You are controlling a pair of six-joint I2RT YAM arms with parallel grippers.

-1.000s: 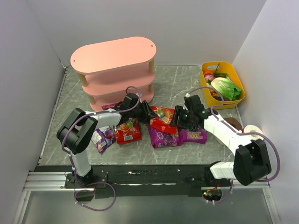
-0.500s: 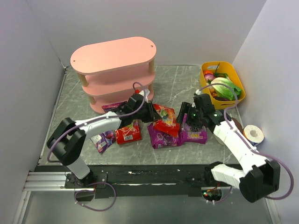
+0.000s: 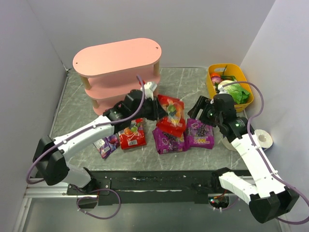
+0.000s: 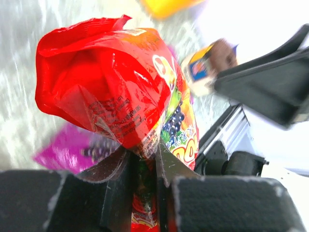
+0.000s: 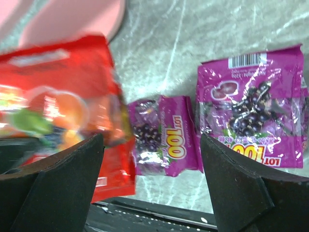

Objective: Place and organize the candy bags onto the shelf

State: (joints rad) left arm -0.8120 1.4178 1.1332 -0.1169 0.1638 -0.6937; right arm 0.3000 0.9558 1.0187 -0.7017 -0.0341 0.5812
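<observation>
I next raise my left gripper, carry the red bag outward and release it on the tub-side end of the shelf's top level (image 3: 140,50), as that level is bare.
My left gripper (image 3: 158,107) is shut on the edge of a red candy bag with fruit pictures (image 3: 172,112) and holds it above the table, right of the pink shelf (image 3: 116,62). In the left wrist view the bag (image 4: 120,82) is pinched between the gripper's (image 4: 145,162) jaws. My right gripper (image 3: 199,109) is open and empty, raised over two magenta-purple grape bags (image 5: 164,133) (image 5: 256,106). On the table lie another red bag (image 3: 132,137), a blue-violet bag (image 3: 107,143) and the magenta bags (image 3: 166,141) (image 3: 201,134). One packet (image 3: 114,110) leans on the shelf's front, down on the table.
A yellow tub (image 3: 241,72) with green vegetables stands at the back right. A tape roll (image 3: 263,138) lies near the right wall. Grey walls close in both sides and the back. The black rail (image 3: 154,181) runs along the near edge.
My left gripper has lifted the red bag up and back to the right of the shelf. My right arm has drawn back to the right and risen, with its jaws open.
</observation>
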